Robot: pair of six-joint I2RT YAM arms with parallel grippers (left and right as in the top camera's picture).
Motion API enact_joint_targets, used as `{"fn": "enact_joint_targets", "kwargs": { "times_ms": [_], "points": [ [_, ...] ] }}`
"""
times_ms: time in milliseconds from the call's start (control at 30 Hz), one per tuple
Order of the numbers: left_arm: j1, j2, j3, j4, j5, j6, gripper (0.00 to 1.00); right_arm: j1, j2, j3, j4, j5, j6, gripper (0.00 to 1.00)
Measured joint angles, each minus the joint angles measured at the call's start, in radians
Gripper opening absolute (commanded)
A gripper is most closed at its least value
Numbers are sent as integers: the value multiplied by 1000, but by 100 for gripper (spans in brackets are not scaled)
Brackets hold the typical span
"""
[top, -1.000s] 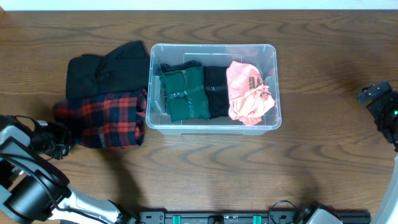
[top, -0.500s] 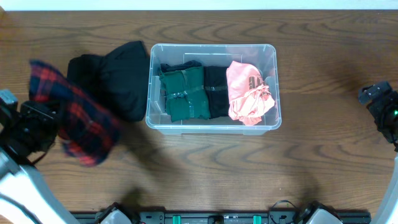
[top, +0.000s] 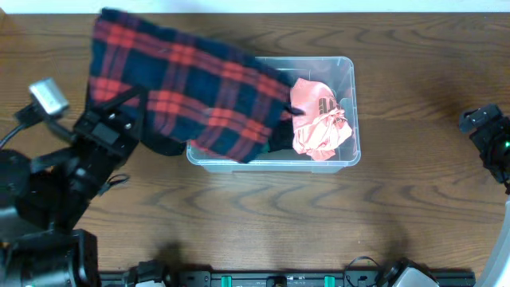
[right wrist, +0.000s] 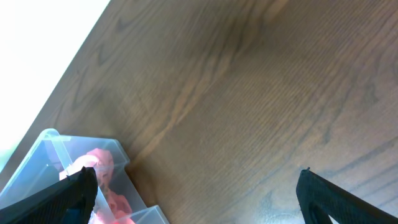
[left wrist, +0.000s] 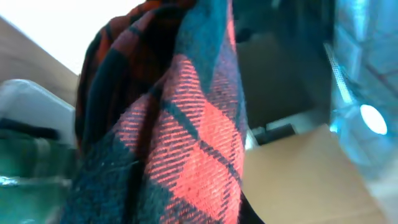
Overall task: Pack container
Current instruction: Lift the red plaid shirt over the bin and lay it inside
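The plaid cloth [top: 191, 88] hangs partly outside the container, so the left gripper will next swing it toward the pink garment [top: 317, 119] and then lower it inside.
The clear plastic container [top: 349, 112] stands at the table's middle, with a pink garment [top: 317, 119] in its right part; its corner also shows in the right wrist view [right wrist: 59, 149]. My left arm is raised high and holds a red and navy plaid garment [top: 195, 96] spread over the container's left half and the dark clothes beside it. The plaid cloth [left wrist: 186, 137] fills the left wrist view and hides the jaws. My right gripper [right wrist: 196, 199] is open and empty over bare table at the far right [top: 488, 135].
A black garment [top: 163, 145] peeks out under the plaid cloth left of the container. Bare wooden table lies in front of and to the right of the container.
My left arm has lifted the plaid garment off the table at the left and swung it up and right, over the container. The right arm has not moved.
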Motion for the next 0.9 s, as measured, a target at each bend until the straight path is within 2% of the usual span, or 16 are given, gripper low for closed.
{"fn": "enact_joint_targets", "kwargs": {
  "times_ms": [233, 367, 633, 767, 900],
  "points": [
    [-446, 157, 0, 213, -374, -76, 6, 0, 0, 0, 0, 0, 0, 99],
    [-632, 322, 0, 308, -565, -87, 6, 0, 0, 0, 0, 0, 0, 99],
    [-815, 621, -2, 462, -740, -128, 6, 0, 0, 0, 0, 0, 0, 99],
    [-869, 700, -2, 439, -811, -153, 6, 0, 0, 0, 0, 0, 0, 99],
    [-893, 729, -2, 330, -895, -163, 6, 0, 0, 0, 0, 0, 0, 99]
  ]
}}
